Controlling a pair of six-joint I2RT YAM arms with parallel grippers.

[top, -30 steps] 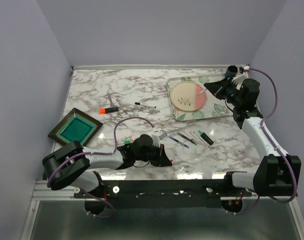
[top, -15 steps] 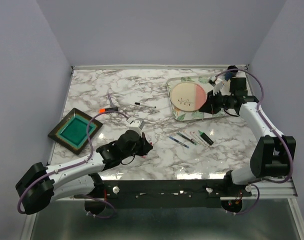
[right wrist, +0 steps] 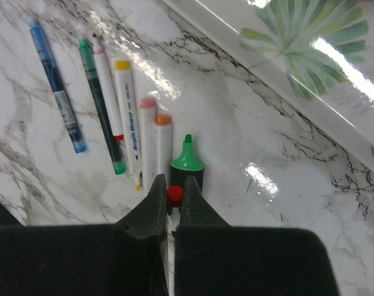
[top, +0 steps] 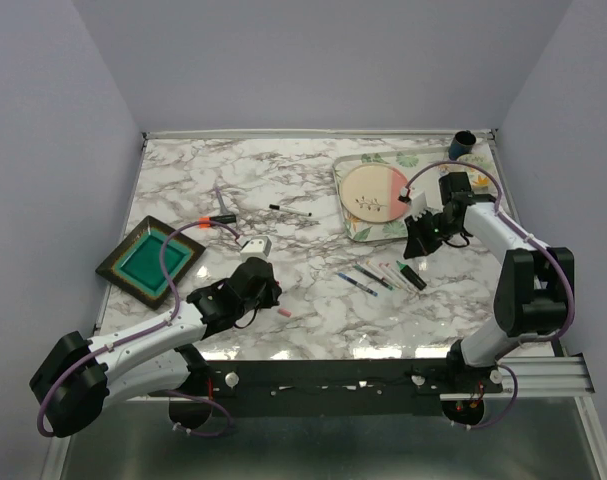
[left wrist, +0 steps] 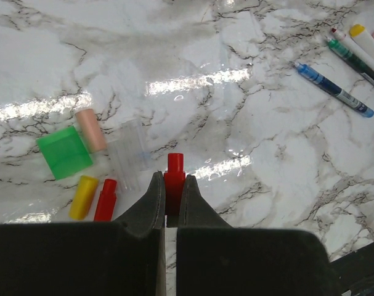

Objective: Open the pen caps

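I will move my right gripper across, lower it and let go of the pen, since bare marble by the green-tipped highlighter is below and to the gripper's right in the wrist view.
In the left wrist view my left gripper (left wrist: pixel 170 180) is shut on a red pen cap (left wrist: pixel 174 168), just above the marble table. Loose caps lie to its left: green (left wrist: pixel 64 152), pink (left wrist: pixel 90 129), clear (left wrist: pixel 130 153), yellow (left wrist: pixel 84 197) and red (left wrist: pixel 105 199). My right gripper (right wrist: pixel 172 186) is shut on a white pen with a red end (right wrist: pixel 175 195), held over a row of pens: blue (right wrist: pixel 55 86), green (right wrist: pixel 101 105), a yellow-tipped marker (right wrist: pixel 127 117) and a green-tipped highlighter (right wrist: pixel 187 161). In the top view the left gripper (top: pixel 266 298) is front-left and the right gripper (top: pixel 415 245) is right of centre.
A leaf-patterned tray (top: pixel 355 226) with a pink plate (top: pixel 378 192) sits at the back right, its rim near the right gripper (right wrist: pixel 279 80). A green dish (top: pixel 150 260) is at the left. An orange-capped highlighter (top: pixel 215 218), a black pen (top: pixel 289 210) and a dark cup (top: pixel 463 142) lie further back.
My left arm has swung left and drawn back in over the loose caps. My right gripper has come down from the tray's far side to above the row of pens.
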